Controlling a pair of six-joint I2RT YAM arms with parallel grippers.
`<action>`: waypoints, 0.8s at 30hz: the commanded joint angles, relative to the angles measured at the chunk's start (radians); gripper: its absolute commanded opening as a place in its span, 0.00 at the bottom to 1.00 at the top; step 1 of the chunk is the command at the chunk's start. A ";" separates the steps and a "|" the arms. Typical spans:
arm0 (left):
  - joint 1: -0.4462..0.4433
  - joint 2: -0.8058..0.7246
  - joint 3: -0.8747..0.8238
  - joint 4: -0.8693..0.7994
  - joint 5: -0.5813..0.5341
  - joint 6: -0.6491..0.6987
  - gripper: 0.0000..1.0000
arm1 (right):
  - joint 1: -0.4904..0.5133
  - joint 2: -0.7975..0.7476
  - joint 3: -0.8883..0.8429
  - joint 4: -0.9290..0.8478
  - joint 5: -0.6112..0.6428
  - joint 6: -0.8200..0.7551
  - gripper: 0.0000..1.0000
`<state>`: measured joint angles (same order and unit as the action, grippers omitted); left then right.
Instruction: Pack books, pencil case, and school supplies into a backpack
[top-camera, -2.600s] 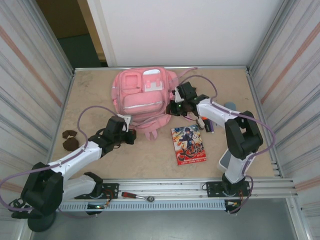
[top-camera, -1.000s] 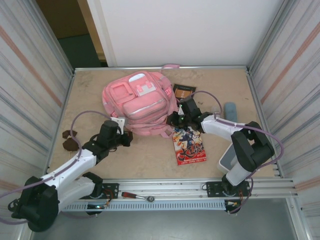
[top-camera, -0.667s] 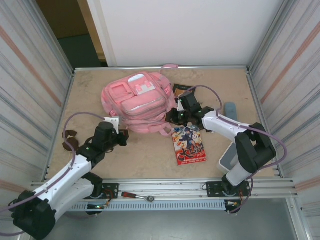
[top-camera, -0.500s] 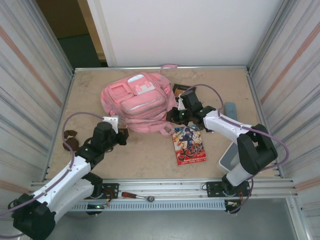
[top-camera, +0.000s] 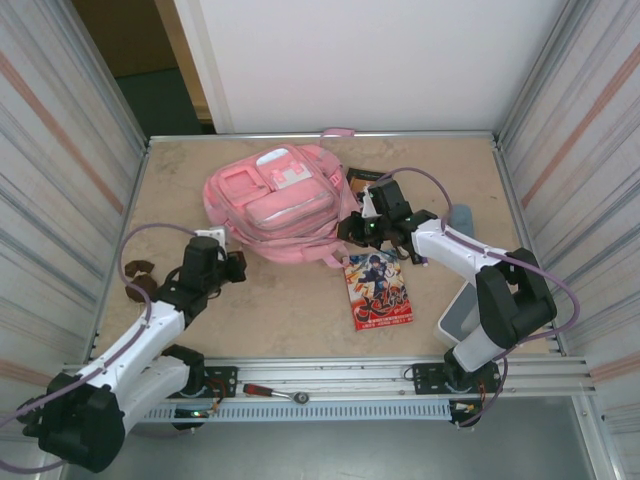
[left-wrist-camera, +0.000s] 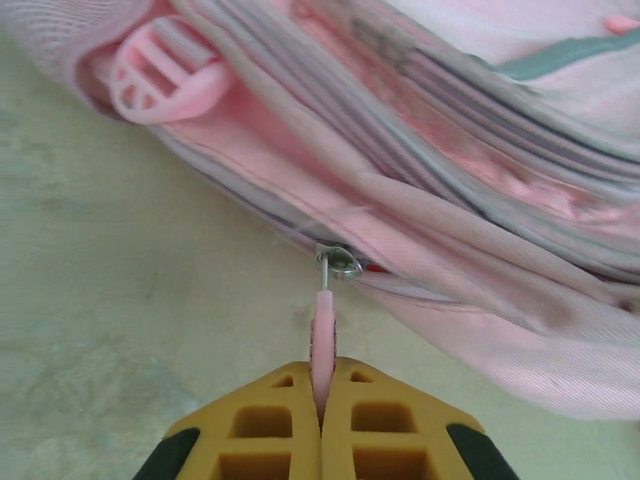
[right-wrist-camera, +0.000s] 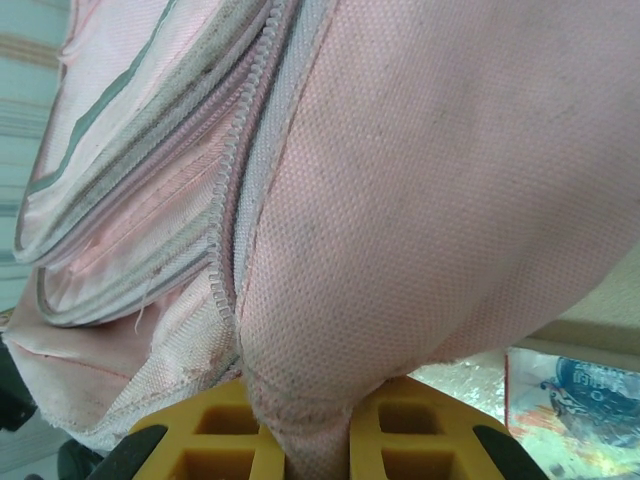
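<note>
The bag's seam runs past the slider, so next my left gripper should pull the zip pull (left-wrist-camera: 323, 330) outward along the bag's edge toward the mesh pocket (left-wrist-camera: 72, 32) and let go of it.
The pink backpack (top-camera: 275, 200) lies at the back middle of the table. My left gripper (top-camera: 234, 266) sits at its near left edge, shut on the pink zip pull (left-wrist-camera: 323, 330) just below the metal slider (left-wrist-camera: 341, 264). At the bag's right side my right gripper (top-camera: 350, 230) is shut on a fold of its pink fabric (right-wrist-camera: 330, 300). The cartoon-cover book (top-camera: 378, 290) lies flat in front of the right gripper. The dark brown book (top-camera: 364, 180) peeks out behind the right arm. A blue-grey pencil case (top-camera: 460, 217) lies to the right. The school supplies are hidden.
A white bin (top-camera: 455, 318) stands at the near right by the right arm's base. Two dark brown pieces (top-camera: 135, 280) lie at the left edge. A ratchet wrench (top-camera: 270, 391) rests on the front rail. Metal walls close in both sides.
My left gripper has drawn back to the left with the zip pull in it. The right gripper shifted slightly right with the fabric, and the backpack turned a little.
</note>
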<state>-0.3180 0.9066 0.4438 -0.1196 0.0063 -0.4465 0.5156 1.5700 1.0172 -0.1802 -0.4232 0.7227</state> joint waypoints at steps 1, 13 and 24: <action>0.083 0.032 0.015 0.031 -0.088 -0.017 0.00 | -0.022 -0.004 0.006 0.021 -0.009 -0.065 0.04; 0.239 0.370 0.120 0.220 -0.025 0.003 0.01 | -0.033 0.112 0.072 -0.056 -0.116 -0.210 0.03; 0.323 0.354 0.165 0.153 0.054 -0.049 0.48 | 0.045 0.187 0.079 -0.044 -0.103 -0.196 0.08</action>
<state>0.0101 1.3647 0.6064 0.0593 0.0422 -0.4770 0.5163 1.7432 1.0607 -0.2359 -0.5030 0.5381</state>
